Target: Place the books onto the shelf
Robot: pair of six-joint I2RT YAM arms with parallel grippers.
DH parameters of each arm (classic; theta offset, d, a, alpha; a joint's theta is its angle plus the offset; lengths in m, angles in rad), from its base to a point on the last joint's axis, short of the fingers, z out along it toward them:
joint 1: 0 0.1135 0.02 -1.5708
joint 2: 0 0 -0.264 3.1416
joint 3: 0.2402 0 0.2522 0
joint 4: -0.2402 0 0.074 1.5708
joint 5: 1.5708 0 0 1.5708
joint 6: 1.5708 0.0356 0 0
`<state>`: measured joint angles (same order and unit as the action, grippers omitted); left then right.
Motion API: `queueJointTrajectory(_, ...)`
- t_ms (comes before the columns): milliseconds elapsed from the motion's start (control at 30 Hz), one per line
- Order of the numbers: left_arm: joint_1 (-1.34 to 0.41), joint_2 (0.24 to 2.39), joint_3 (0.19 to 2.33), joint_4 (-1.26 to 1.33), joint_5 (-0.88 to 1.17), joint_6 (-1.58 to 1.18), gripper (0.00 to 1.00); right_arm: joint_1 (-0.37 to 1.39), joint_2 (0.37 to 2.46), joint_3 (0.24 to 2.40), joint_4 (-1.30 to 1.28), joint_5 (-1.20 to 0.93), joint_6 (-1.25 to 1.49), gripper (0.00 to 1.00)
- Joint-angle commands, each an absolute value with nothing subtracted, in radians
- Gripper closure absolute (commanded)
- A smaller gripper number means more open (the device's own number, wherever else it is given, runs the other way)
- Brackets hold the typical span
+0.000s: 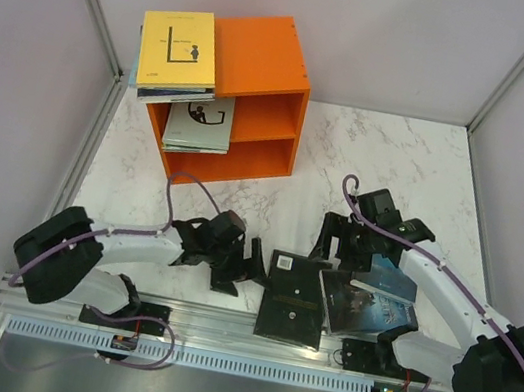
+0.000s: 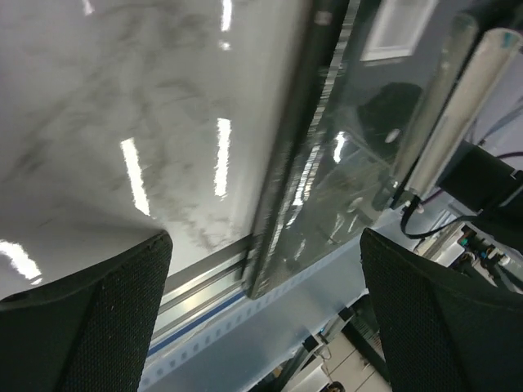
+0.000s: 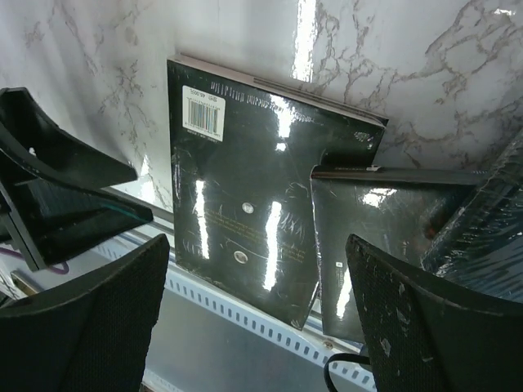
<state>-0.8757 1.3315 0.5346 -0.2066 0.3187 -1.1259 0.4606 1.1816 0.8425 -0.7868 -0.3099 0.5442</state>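
Note:
The black book's spine edge (image 1: 264,293) (image 2: 283,184) is to my left gripper's right in the top view, so my left gripper will next move sideways onto that edge with its fingers open.
The orange shelf (image 1: 268,75) stands at the back left. A yellow book (image 1: 178,47) tops a small stack lying on its roof, and a grey-white book (image 1: 200,124) sticks out of the upper compartment. A black book (image 1: 293,298) (image 3: 245,204) lies flat at the near edge, its spine edge (image 2: 286,163) close ahead in the left wrist view. Beside it lie a dark book (image 1: 359,310) (image 3: 368,245) and a teal-blue one (image 1: 394,280) (image 3: 482,229). My left gripper (image 1: 247,270) (image 2: 265,318) is open just left of the black book. My right gripper (image 1: 344,246) (image 3: 261,327) hangs open above the books, holding nothing.
A metal rail (image 1: 247,341) with a perforated strip runs along the near edge, and the black book overhangs it. Grey walls close in the left, back and right sides. The left gripper's black body (image 3: 57,204) shows at the left of the right wrist view.

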Motion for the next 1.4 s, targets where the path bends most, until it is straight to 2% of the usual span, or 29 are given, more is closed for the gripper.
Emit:
queueJointTrajectory(0, -0.956, 1.442, 0.554, 0.047, 0.261, -1.218, 0.01, 0.462, 1.146, 0.818, -0.799, -0.288, 0.526, 0.09)
queueJointTrajectory(167, -1.037, 1.609, 0.511, 0.36, 0.268, -1.327, 0.03, 0.463, 1.103, 0.753, -0.815, -0.267, 0.519, 0.09)
queueJointTrajectory(267, -1.077, 1.678, 0.511, 0.44, 0.279, -1.357, 0.06, 0.462, 1.089, 0.706, -0.811, -0.264, 0.517, 0.09)
queueJointTrajectory(333, -1.094, 1.741, 0.493, 0.579, 0.287, -1.411, 0.11, 0.462, 1.089, 0.696, -0.811, -0.273, 0.518, 0.09)
queueJointTrajectory(367, -1.101, 1.762, 0.464, 0.631, 0.288, -1.431, 0.18, 0.462, 1.089, 0.698, -0.81, -0.273, 0.523, 0.09)
queueJointTrajectory(433, -1.106, 1.804, 0.398, 0.811, 0.279, -1.5, 0.27, 0.462, 1.094, 0.707, -0.813, -0.27, 0.522, 0.09)
queueJointTrajectory(567, -1.106, 1.847, 0.337, 1.031, 0.252, -1.571, 0.27, 0.462, 1.098, 0.709, -0.813, -0.276, 0.519, 0.09)
queueJointTrajectory(600, -1.106, 1.855, 0.348, 1.034, 0.256, -1.568, 0.28, 0.463, 1.098, 0.707, -0.813, -0.276, 0.517, 0.09)
queueJointTrajectory(633, -1.108, 1.862, 0.38, 1.019, 0.262, -1.562, 0.37, 0.462, 1.098, 0.701, -0.813, -0.276, 0.518, 0.09)
queueJointTrajectory(700, -1.115, 1.862, 0.416, 0.987, 0.27, -1.543, 0.49, 0.462, 1.1, 0.696, -0.813, -0.278, 0.517, 0.09)
queueJointTrajectory(733, -1.117, 1.853, 0.442, 0.951, 0.27, -1.531, 0.63, 0.462, 1.095, 0.696, -0.813, -0.278, 0.518, 0.09)
queueJointTrajectory(800, -1.12, 1.841, 0.456, 0.94, 0.264, -1.526, 0.71, 0.462, 1.089, 0.699, -0.815, -0.278, 0.522, 0.09)
queueJointTrajectory(900, -1.12, 1.827, 0.468, 0.94, 0.261, -1.525, 0.76, 0.462, 1.072, 0.704, -0.821, -0.282, 0.526, 0.08)
queueJointTrajectory(933, -1.12, 1.828, 0.478, 0.943, 0.265, -1.52, 0.84, 0.462, 1.063, 0.706, -0.822, -0.284, 0.526, 0.08)
queueJointTrajectory(1033, -1.12, 1.825, 0.498, 0.945, 0.284, -1.516, 0.97, 0.462, 1.043, 0.712, -0.821, -0.291, 0.538, 0.08)
queueJointTrajectory(1167, -1.111, 1.757, 0.476, 0.867, 0.268, -1.513, 0.98, 0.462, 1.026, 0.796, -0.822, -0.302, 0.566, 0.07)
queueJointTrajectory(1367, -1.065, 1.502, 0.38, 0.662, 0.236, -1.488, 0.98, 0.462, 1.035, 0.971, -0.825, -0.319, 0.581, 0.02)
